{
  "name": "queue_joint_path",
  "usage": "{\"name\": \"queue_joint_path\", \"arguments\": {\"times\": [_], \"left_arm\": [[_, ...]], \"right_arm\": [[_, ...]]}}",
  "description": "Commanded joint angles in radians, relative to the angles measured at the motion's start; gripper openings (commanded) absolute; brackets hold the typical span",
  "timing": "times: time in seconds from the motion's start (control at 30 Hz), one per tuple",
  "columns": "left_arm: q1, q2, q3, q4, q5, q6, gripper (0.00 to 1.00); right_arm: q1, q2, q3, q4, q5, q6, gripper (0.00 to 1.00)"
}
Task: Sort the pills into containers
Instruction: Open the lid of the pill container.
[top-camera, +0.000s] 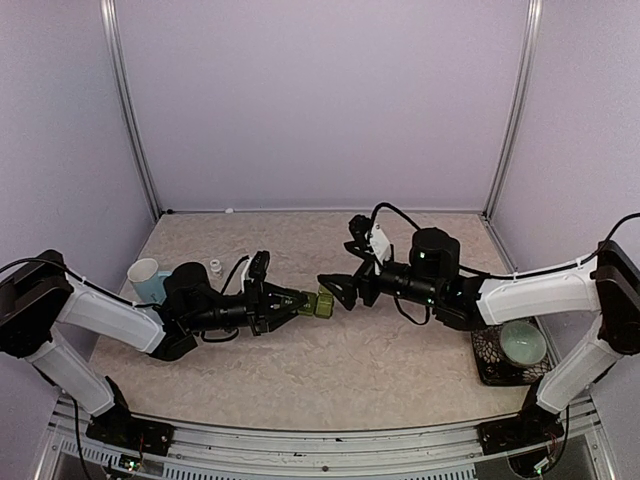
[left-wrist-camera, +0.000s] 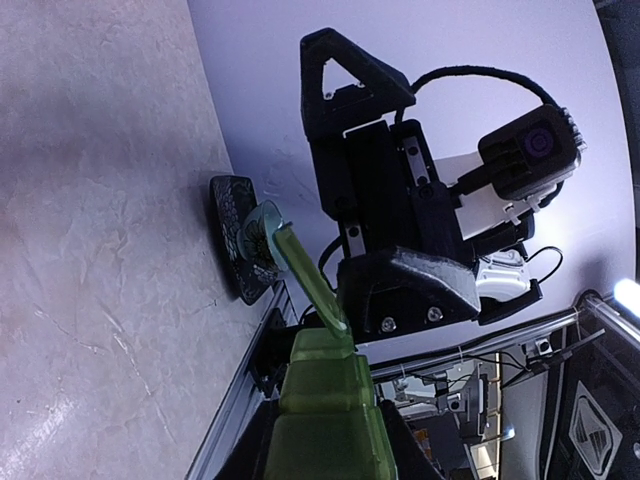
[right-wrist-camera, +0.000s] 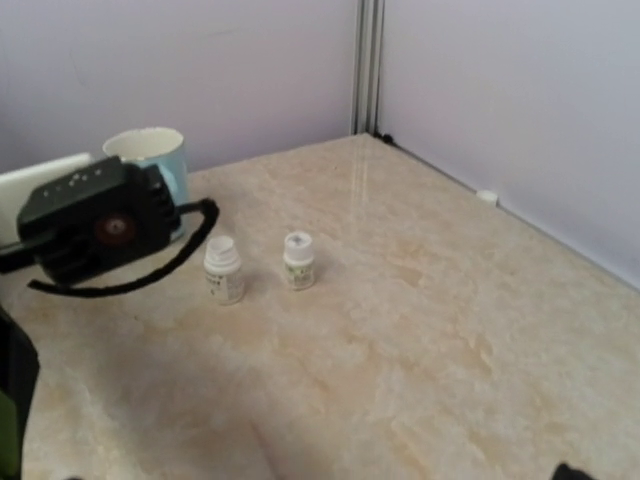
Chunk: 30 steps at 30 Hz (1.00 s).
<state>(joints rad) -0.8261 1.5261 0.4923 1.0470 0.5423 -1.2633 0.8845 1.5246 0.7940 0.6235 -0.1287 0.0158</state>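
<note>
My left gripper lowers toward the right in the top view next and releases the containers on the bare middle tabletop, since the containers' end lid (left-wrist-camera: 305, 275) stands open.
The containers (top-camera: 322, 303), a dark green strip of joined compartments, hang just above the table's middle with my left gripper (top-camera: 303, 302) shut on one end. In the left wrist view the containers (left-wrist-camera: 325, 400) point away from me, and the end lid (left-wrist-camera: 305, 275) stands open. My right gripper (top-camera: 337, 291) is open directly opposite, its fingers (left-wrist-camera: 350, 75) spread wide just past the strip's free end. A green sliver of the containers (right-wrist-camera: 7, 440) shows at the left edge of the right wrist view. No loose pills show.
Two small white pill bottles (right-wrist-camera: 223, 270) (right-wrist-camera: 298, 260) stand near a light blue mug (top-camera: 147, 278) at the left. A pale green bowl (top-camera: 522, 342) sits on a dark mat (top-camera: 492, 368) at the right front. White walls enclose the table.
</note>
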Motion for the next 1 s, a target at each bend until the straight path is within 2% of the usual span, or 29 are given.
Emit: {"name": "queue_joint_path", "arguments": {"times": [0.0,0.2,0.4,0.67,0.8,0.97], "left_arm": [[-0.005,0.006,-0.001,0.043,0.015,0.028,0.19],[-0.001,0.032,0.001,0.022,-0.013,0.047,0.2],[0.02,0.136,0.028,0.042,-0.031,0.055,0.2],[0.044,0.322,0.152,0.034,-0.046,0.085,0.21],[0.045,0.399,0.241,-0.058,-0.105,0.141,0.24],[0.053,0.506,0.327,-0.109,-0.14,0.141,0.25]], "right_arm": [[-0.012,0.016,0.043,-0.073,-0.007,-0.012,1.0],[-0.018,-0.037,0.103,-0.153,-0.011,0.031,1.0],[-0.03,-0.11,0.157,-0.281,0.037,0.107,1.0],[-0.039,-0.257,0.035,-0.284,0.15,0.161,1.0],[-0.041,-0.31,-0.027,-0.293,0.192,0.167,1.0],[-0.043,-0.348,-0.084,-0.295,0.225,0.184,1.0]]}}
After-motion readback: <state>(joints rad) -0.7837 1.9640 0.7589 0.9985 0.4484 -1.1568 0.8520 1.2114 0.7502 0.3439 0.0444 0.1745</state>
